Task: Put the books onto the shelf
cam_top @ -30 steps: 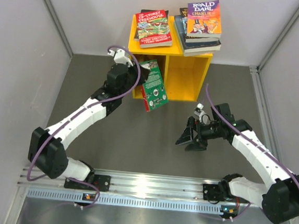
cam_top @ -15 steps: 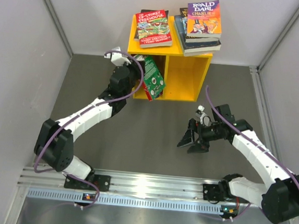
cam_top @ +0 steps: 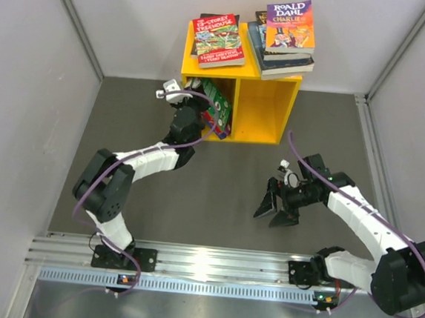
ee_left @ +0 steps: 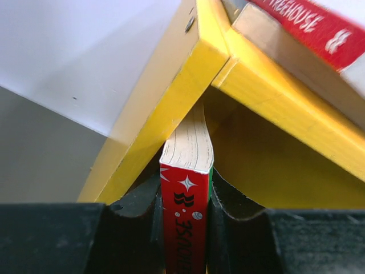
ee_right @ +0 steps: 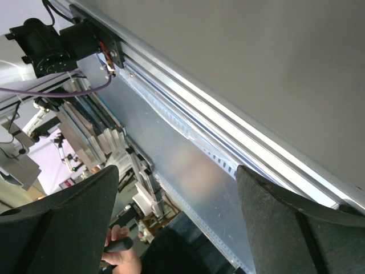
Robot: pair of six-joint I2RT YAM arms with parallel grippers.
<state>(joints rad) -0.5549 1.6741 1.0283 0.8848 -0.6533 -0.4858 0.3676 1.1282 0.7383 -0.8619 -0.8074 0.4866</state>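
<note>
My left gripper needs to go down and to the right in the overhead view, gently pushing the book deeper into its section of the shelf, because the book's spine still sticks out.
My left gripper [cam_top: 195,119] is shut on a book with a green cover and red spine [cam_top: 217,107]. The book stands on edge and reaches into the left compartment of the yellow shelf [cam_top: 265,108]. In the left wrist view the red spine [ee_left: 185,222] sits clamped between the black pads, page edges pointing into the shelf [ee_left: 165,108]. More books lie on the shelf top: a Treehouse book [cam_top: 219,40] on the left and a stack topped by the orange Roald Dahl [cam_top: 289,28] on the right. My right gripper [cam_top: 275,209] hangs open over the table with nothing between its fingers.
Grey walls close in the table on the left, back and right. The aluminium base rail [cam_top: 218,267] runs along the near edge, also seen in the right wrist view as the rail [ee_right: 228,131]. The shelf's right compartment [cam_top: 260,111] shows only its yellow interior.
My left arm has stretched toward the shelf, carrying the green book from in front of it into the left compartment's mouth. The right gripper has drifted slightly nearer the rail, still open.
</note>
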